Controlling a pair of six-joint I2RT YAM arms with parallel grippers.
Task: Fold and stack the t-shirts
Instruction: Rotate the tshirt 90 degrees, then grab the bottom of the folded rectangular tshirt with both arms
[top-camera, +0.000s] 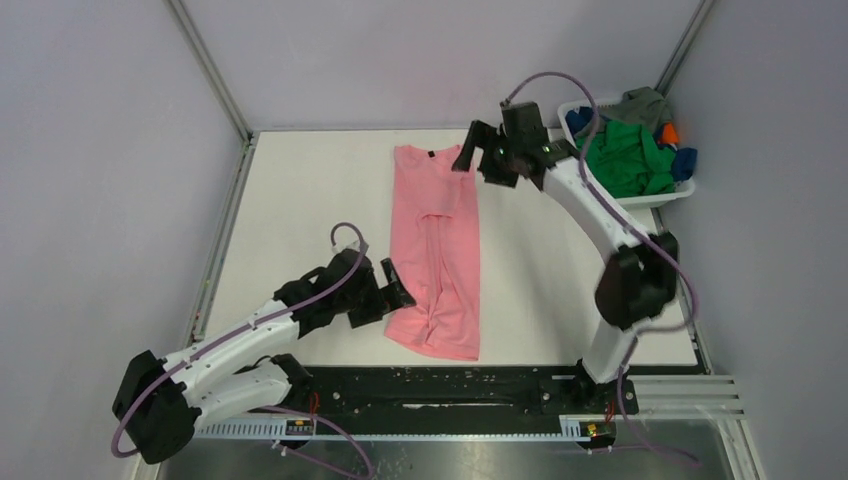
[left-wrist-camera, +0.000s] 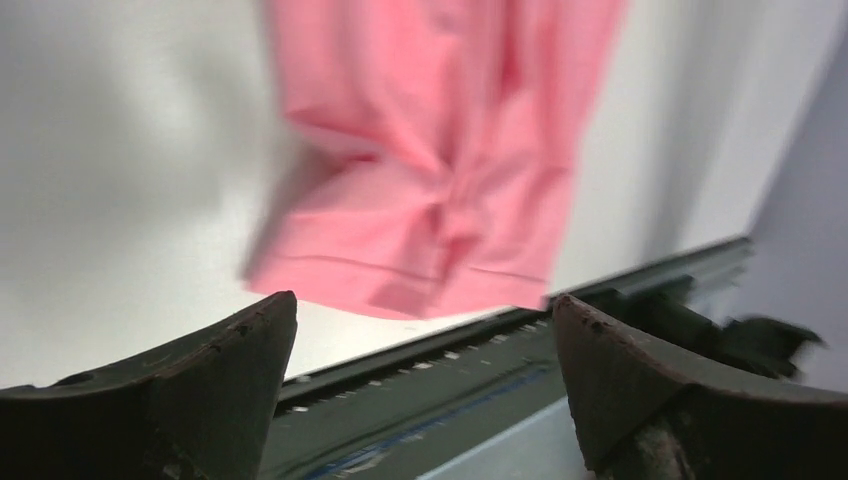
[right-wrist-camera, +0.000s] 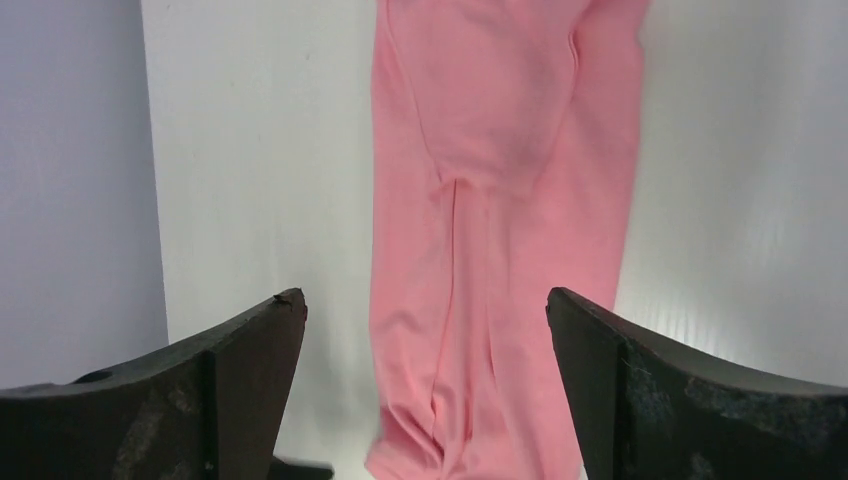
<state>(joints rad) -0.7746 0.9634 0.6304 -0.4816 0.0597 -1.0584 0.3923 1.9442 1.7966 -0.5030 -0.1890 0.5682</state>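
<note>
The left gripper next moves down and back to the wrinkled hem's nearest corner, which juts out from the folded t-shirt to the left.
A salmon pink t-shirt lies on the white table, folded into a long narrow strip, collar at the far end, hem wrinkled at the near end. It also shows in the left wrist view and the right wrist view. My left gripper is open and empty, just left of the shirt's near end. My right gripper is open and empty, above the shirt's far right corner by the collar. A bright green shirt, a grey one, and blue and orange ones lie in the basket.
A white plastic basket holding the other shirts stands at the far right of the table. A black rail runs along the table's near edge. Grey walls enclose the table on the left, back and right.
</note>
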